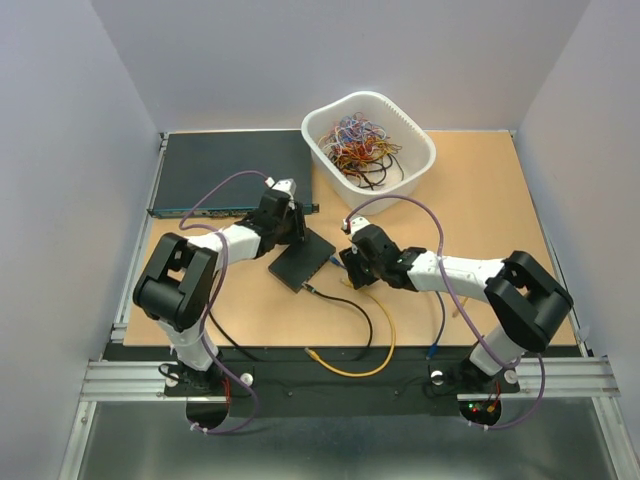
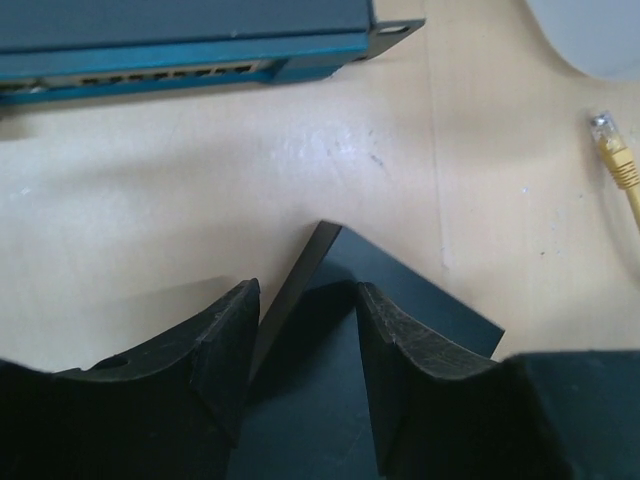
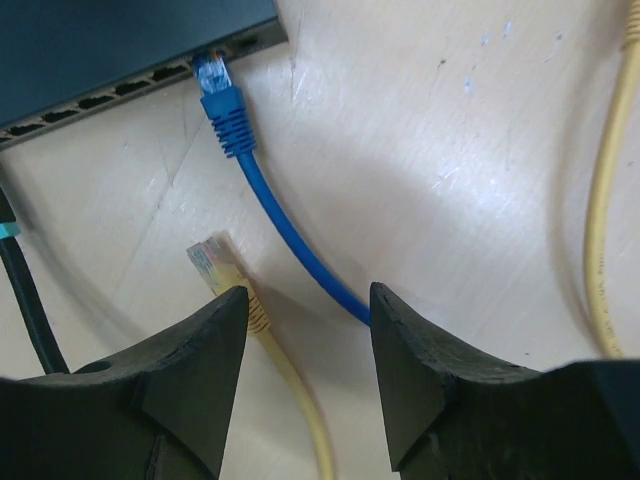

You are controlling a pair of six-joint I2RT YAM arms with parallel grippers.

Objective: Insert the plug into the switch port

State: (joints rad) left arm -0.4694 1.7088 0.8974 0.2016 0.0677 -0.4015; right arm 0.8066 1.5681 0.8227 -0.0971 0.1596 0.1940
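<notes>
My right gripper has the loose yellow plug's boot nearer one fingertip, so next I need to move the gripper down and to the left in the wrist view onto it.
The small flat black box lies mid-table, and its port row shows in the right wrist view. A blue plug has its clear tip at the mouth of a port near the box's corner; I cannot tell how deep it sits. Its blue cable runs back between my right fingers. My right gripper is open and empty just behind it, right of the box. My left gripper is open, straddling the box's far corner, one finger beside the edge, one over the top.
The wide dark rack unit with a teal front lies at the back left. A white basket of cables stands at the back. A loose yellow plug, yellow cable and black cable lie near the box.
</notes>
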